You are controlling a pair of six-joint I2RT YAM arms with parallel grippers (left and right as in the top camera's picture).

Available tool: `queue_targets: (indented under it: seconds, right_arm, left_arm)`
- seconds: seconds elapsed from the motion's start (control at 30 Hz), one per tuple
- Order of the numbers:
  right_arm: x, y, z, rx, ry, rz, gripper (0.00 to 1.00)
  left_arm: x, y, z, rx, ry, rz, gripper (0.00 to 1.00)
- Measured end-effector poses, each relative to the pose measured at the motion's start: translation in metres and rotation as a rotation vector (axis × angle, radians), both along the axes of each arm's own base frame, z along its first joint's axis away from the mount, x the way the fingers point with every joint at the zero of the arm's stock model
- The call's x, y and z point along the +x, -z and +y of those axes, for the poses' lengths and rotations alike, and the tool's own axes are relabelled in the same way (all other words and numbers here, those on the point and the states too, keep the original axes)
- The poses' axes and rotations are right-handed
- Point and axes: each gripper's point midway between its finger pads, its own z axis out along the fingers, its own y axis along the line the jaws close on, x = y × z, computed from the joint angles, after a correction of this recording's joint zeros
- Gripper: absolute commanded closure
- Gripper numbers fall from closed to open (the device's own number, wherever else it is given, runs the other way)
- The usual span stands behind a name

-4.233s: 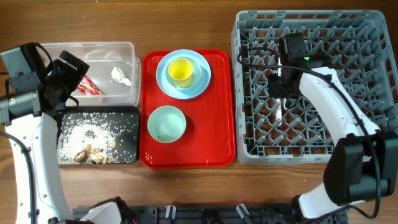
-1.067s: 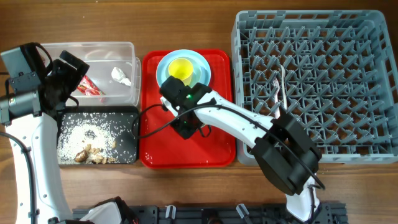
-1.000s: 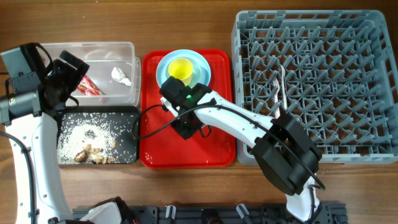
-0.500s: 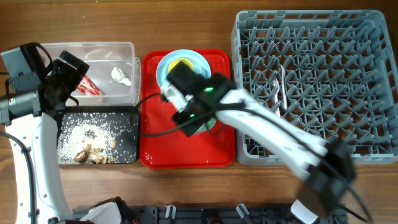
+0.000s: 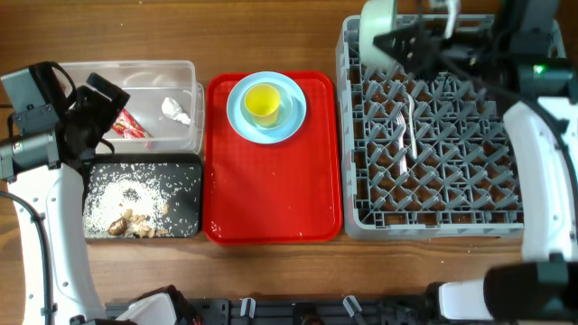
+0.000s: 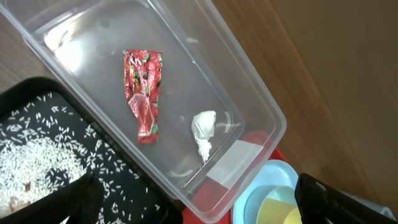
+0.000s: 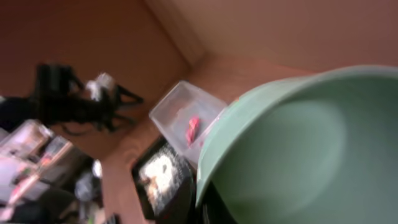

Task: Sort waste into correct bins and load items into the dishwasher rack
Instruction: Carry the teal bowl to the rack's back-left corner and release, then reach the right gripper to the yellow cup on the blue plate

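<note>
The rack's far corner (image 5: pixel 358 58) by the red tray is still farther outward and lower than the gripper. My right gripper will go outward and down next and release the pale green bowl there.
My right gripper (image 5: pixel 395 41) is shut on the pale green bowl (image 5: pixel 377 22) and holds it tilted on edge over the far left corner of the grey dishwasher rack (image 5: pixel 542 212). The bowl fills the lower right of the right wrist view (image 7: pixel 298 149). A white fork and knife (image 5: pixel 411 122) lie in the rack. The light-blue plate (image 5: pixel 244 122) on the red tray carries the yellow cup (image 5: pixel 262 102) in the small blue bowl (image 5: pixel 287 110). My left gripper (image 5: pixel 101 106) is open and empty above the clear tub (image 5: pixel 185 68), which holds the red wrapper (image 6: pixel 143 93) and tissue (image 6: pixel 204 130).
The black tray (image 5: pixel 185 226) with rice (image 5: pixel 122 194) and brown bits sits in front of the clear tub. The red tray (image 5: pixel 271 199) lies between the bins and the rack. The table is bare wood around them.
My right gripper took the green bowl off the red tray and carried it up and right to the rack's far left corner. The left arm has not moved.
</note>
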Motion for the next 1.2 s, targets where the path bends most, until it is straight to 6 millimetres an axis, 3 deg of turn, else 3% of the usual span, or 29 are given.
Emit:
queue_targets:
  seconds: [0.07, 0.17, 0.23, 0.4, 0.53, 0.6, 0.7, 0.77, 0.8, 1.2]
  right_arm:
    - [0.020, 0.007, -0.005, 0.068, -0.046, -0.005, 0.96]
    - [0.053, 0.037, -0.009, 0.130, -0.097, 0.007, 0.96]
    - [0.083, 0.075, -0.010, 0.173, -0.115, 0.056, 0.96]
    - [0.115, 0.141, -0.018, 0.239, -0.092, 0.233, 0.96]
    - [0.123, 0.179, -0.034, 0.281, -0.052, 0.377, 0.94]
    - [0.122, 0.183, -0.042, 0.296, -0.045, 0.412, 0.86]
    - [0.122, 0.182, -0.055, 0.310, -0.031, 0.425, 0.69]
    - [0.122, 0.181, -0.066, 0.323, -0.021, 0.434, 0.51]
    - [0.122, 0.180, -0.074, 0.330, -0.012, 0.435, 0.49]
    - [0.130, 0.184, -0.171, 0.394, 0.209, 0.483, 0.49]
  left_arm:
    - [0.000, 0.000, 0.000, 0.000, 0.000, 0.000, 0.00]
    - [0.000, 0.000, 0.000, 0.000, 0.000, 0.001, 0.00]
    - [0.000, 0.000, 0.000, -0.001, 0.000, 0.001, 0.00]
    - [0.000, 0.000, 0.000, -0.001, 0.000, 0.002, 0.00]
    - [0.000, 0.000, 0.000, 0.000, 0.000, 0.001, 0.00]
    - [0.000, 0.000, 0.000, 0.000, 0.000, 0.001, 0.00]
    - [0.000, 0.000, 0.000, 0.000, 0.000, 0.001, 0.00]
    - [0.000, 0.000, 0.000, 0.000, 0.000, 0.001, 0.00]
    - [0.000, 0.000, 0.000, 0.000, 0.000, 0.001, 0.00]
    - [0.000, 0.000, 0.000, 0.000, 0.000, 0.001, 0.00]
